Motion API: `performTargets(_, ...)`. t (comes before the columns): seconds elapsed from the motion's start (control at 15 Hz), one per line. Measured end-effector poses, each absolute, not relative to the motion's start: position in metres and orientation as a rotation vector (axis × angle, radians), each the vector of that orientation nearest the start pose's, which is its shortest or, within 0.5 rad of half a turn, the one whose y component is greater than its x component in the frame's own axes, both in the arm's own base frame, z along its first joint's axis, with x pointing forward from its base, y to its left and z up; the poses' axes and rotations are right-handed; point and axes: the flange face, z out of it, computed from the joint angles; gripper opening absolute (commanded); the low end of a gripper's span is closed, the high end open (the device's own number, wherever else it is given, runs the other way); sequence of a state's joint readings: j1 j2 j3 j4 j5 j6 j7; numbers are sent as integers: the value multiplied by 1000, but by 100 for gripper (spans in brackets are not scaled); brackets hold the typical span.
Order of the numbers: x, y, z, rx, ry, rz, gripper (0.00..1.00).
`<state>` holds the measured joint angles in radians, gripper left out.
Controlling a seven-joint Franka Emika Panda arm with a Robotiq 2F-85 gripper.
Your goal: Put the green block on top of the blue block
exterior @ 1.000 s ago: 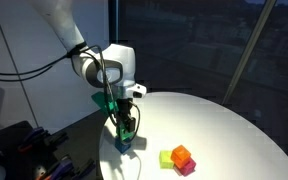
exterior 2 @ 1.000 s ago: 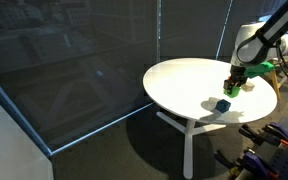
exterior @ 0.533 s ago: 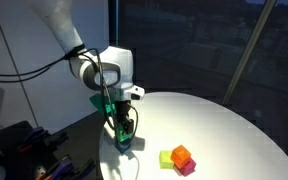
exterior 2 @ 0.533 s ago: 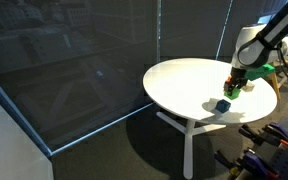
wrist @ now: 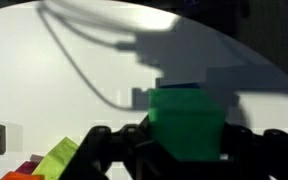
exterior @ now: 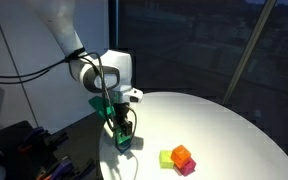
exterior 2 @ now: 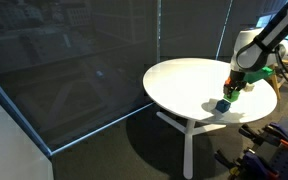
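Note:
The gripper should next bring the green block [wrist: 184, 122] down and over onto the blue block's top [wrist: 178, 86] and let go of it there, because the green block hangs higher and off to one side.
My gripper [wrist: 184, 150] is shut on the green block [wrist: 184, 122], which fills the lower middle of the wrist view between the two dark fingers [wrist: 104, 145]. Just a sliver of the blue block [wrist: 181, 87] peeks out behind the green one's top edge. In both exterior views the gripper [exterior: 122, 128] [exterior 2: 233, 88] hangs low over the round white table [exterior: 214, 125] [exterior 2: 184, 85]. The green block [exterior: 122, 127] is held just above the blue block [exterior: 123, 144] [exterior 2: 223, 103]. I cannot tell whether the two blocks touch.
A cluster of a yellowish, an orange and a pink cube [exterior: 179, 158] sits on the table, apart from the gripper; the yellowish cube [wrist: 59, 158] shows at the wrist view's lower left. Dark glass walls [exterior 2: 74, 60] surround the table.
The gripper with the green block has sunk slightly towards the blue block; the jaws stay shut on it. The other cubes have not moved.

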<state>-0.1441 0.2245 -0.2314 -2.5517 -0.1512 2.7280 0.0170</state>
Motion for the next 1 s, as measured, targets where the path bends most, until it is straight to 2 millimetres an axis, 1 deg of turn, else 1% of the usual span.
performTargets(0.53, 420, -164, 174, -3218, 392, 127, 24)
performTargets(1.0, 429, -168, 171, -3227, 389, 119, 24)
